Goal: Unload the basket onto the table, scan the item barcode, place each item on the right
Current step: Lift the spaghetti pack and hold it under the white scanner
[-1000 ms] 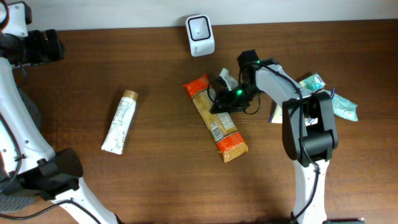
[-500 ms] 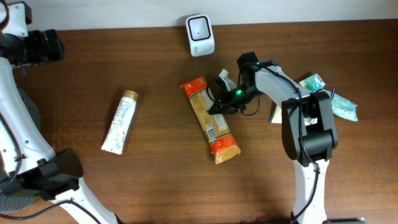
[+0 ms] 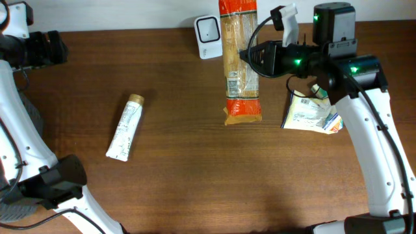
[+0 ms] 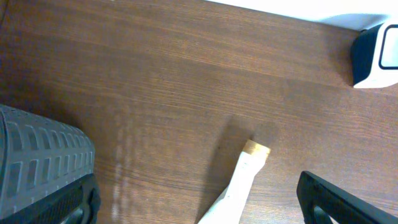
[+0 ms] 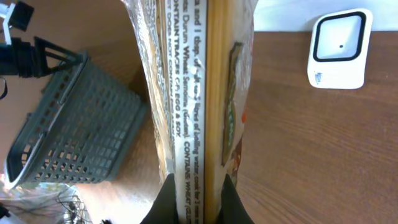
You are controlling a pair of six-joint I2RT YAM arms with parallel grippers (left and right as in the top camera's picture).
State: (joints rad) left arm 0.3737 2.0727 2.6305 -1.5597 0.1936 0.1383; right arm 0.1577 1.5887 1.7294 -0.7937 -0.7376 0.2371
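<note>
The robot's right gripper will swing to the scanner (image 3: 209,28), then move back and down to release the packet beside the white pouch, where the bare tabletop is below the gripper.
The item is a long pasta packet (image 3: 240,65) with orange ends, held up off the table just right of the white scanner (image 3: 209,28). My right gripper (image 3: 249,56) is shut on the packet's edge. A white printed label (image 3: 232,84) faces up. In the right wrist view the packet (image 5: 199,93) stands between the shut fingers (image 5: 168,202), and the scanner (image 5: 339,50) sits at the upper right. My left gripper (image 4: 198,204) is open over the table at the left, nothing in it.
A white tube (image 3: 127,127) with a gold cap lies left of the middle, below my left gripper's view (image 4: 242,180). A white pouch (image 3: 309,114) lies under my right arm. A dark mesh basket (image 5: 68,124) shows at the left.
My right gripper closed on the pasta packet and lifted it off the table, carrying it back beside the scanner. The left arm has not moved.
</note>
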